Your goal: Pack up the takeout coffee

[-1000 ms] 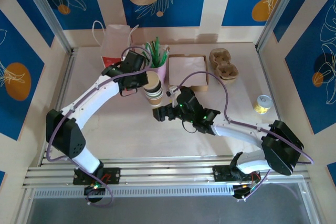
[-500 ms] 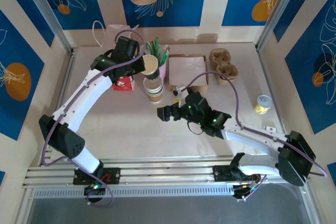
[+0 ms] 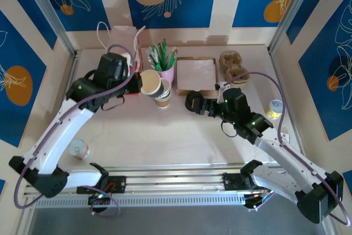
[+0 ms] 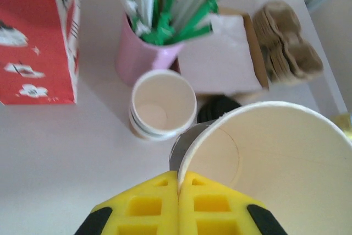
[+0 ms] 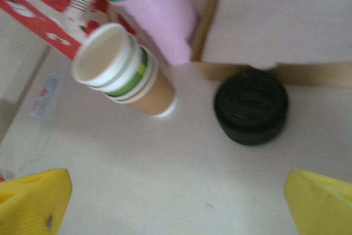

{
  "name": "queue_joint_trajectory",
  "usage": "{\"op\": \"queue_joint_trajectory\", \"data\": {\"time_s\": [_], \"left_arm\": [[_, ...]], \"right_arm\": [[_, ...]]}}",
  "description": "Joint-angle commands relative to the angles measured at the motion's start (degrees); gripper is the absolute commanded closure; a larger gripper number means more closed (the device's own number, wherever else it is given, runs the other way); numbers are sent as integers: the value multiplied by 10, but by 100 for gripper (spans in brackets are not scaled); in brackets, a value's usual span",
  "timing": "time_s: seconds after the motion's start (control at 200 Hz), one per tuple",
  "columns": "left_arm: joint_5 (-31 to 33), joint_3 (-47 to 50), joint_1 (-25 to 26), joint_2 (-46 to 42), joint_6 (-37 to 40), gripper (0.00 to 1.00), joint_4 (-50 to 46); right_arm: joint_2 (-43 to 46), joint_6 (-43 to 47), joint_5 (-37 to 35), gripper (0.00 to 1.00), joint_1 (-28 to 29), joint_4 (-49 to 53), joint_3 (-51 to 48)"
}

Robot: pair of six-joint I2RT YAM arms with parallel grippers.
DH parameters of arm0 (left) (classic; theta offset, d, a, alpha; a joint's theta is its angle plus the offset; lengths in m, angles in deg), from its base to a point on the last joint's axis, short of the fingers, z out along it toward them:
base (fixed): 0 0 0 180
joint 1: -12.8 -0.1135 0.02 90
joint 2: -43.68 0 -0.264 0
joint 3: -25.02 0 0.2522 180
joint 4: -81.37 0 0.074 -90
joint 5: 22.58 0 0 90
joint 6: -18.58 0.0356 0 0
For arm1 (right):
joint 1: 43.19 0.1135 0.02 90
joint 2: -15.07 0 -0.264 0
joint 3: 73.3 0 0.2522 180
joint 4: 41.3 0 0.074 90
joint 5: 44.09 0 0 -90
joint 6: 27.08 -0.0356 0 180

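My left gripper draws the cup back next and lowers it onto the tabletop before the cup stack. It then releases the cup's rim, since that spot is clear.
My left gripper (image 3: 138, 82) is shut on the rim of a single paper coffee cup (image 3: 149, 82), held tilted above the table just left of the cup stack (image 3: 163, 95). In the left wrist view the yellow fingers (image 4: 148, 205) pinch the cup wall (image 4: 264, 158), with the stack (image 4: 162, 105) below. My right gripper (image 3: 192, 103) is open and holds nothing, hovering by the napkin box (image 3: 196, 74). In the right wrist view, a pile of black lids (image 5: 251, 105) lies ahead of its fingertips (image 5: 33, 202), right of the stack (image 5: 121, 72).
A pink cup of green straws (image 3: 165, 65) stands behind the stack. Pulp cup carriers (image 3: 234, 67) sit at the back right, a white paper bag (image 3: 124, 37) at the back left. Small cans (image 3: 275, 108) (image 3: 81, 148) stand near each side.
My left gripper has lifted one cup off the stack and swung it left, tilted. My right arm has drawn back to the right, toward the napkin box, still open.
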Motion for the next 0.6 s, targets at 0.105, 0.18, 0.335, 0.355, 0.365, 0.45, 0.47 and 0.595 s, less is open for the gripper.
{"op": "queue_joint_trajectory", "data": {"time_s": [0.105,0.18,0.335,0.355,0.365,0.45,0.47,0.595], "left_arm": [[0,98,101,-49,5,100,-23],[10,133,132,-51,-5,100,-11],[12,194,161,-32,-15,100,28],[11,199,163,-28,-15,100,34],[11,202,165,-25,-16,100,36],[8,220,175,-4,-17,100,59],[6,223,177,2,-17,100,65],[-3,245,182,34,-16,100,100]], "right_arm": [[7,-35,36,1,-39,121,17],[7,-42,47,1,-48,127,14],[8,-49,49,1,-55,132,4],[10,-49,49,1,-56,132,3],[10,-49,48,1,-56,133,3],[12,-48,46,1,-56,138,1],[13,-47,46,1,-56,140,1],[21,-45,44,1,-57,150,-2]]}}
